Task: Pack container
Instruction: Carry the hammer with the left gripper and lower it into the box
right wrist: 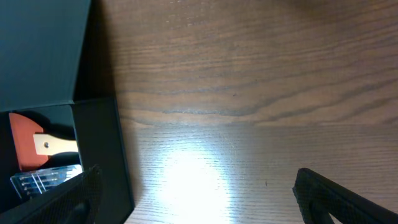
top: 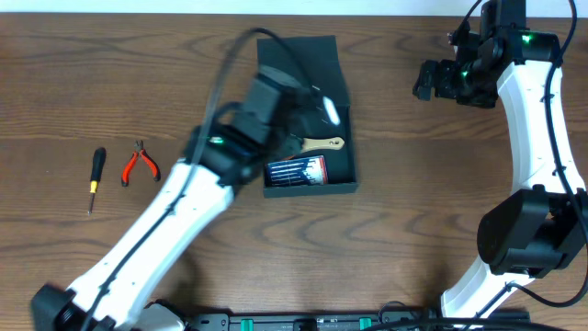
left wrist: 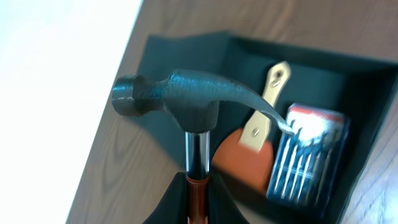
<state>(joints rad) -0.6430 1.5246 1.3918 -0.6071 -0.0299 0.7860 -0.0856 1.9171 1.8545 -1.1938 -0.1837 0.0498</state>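
The hammer (left wrist: 186, 99) hangs at an angle above the open container, so my left gripper should next turn, lower over the clear pack of screwdriver bits and release it.
The dark teal container (top: 343, 87) lies open at the table's middle, its flap lid (top: 296, 51) laid back. Inside it are a wood-handled scraper with an orange blade (left wrist: 249, 152) and a clear pack of screwdriver bits (top: 296, 171), which also shows in the left wrist view (left wrist: 306, 155). My left gripper (left wrist: 198, 186) is shut on the red handle of a claw hammer (left wrist: 186, 99) and holds it above the container. My right gripper (right wrist: 199, 199) is open and empty over bare table to the right of the container (right wrist: 115, 155).
A small screwdriver (top: 96, 175) and red-handled pliers (top: 139, 164) lie on the table at the left. The wooden table (top: 404, 184) stretches between the container and the right arm. The table's far edge shows in the left wrist view.
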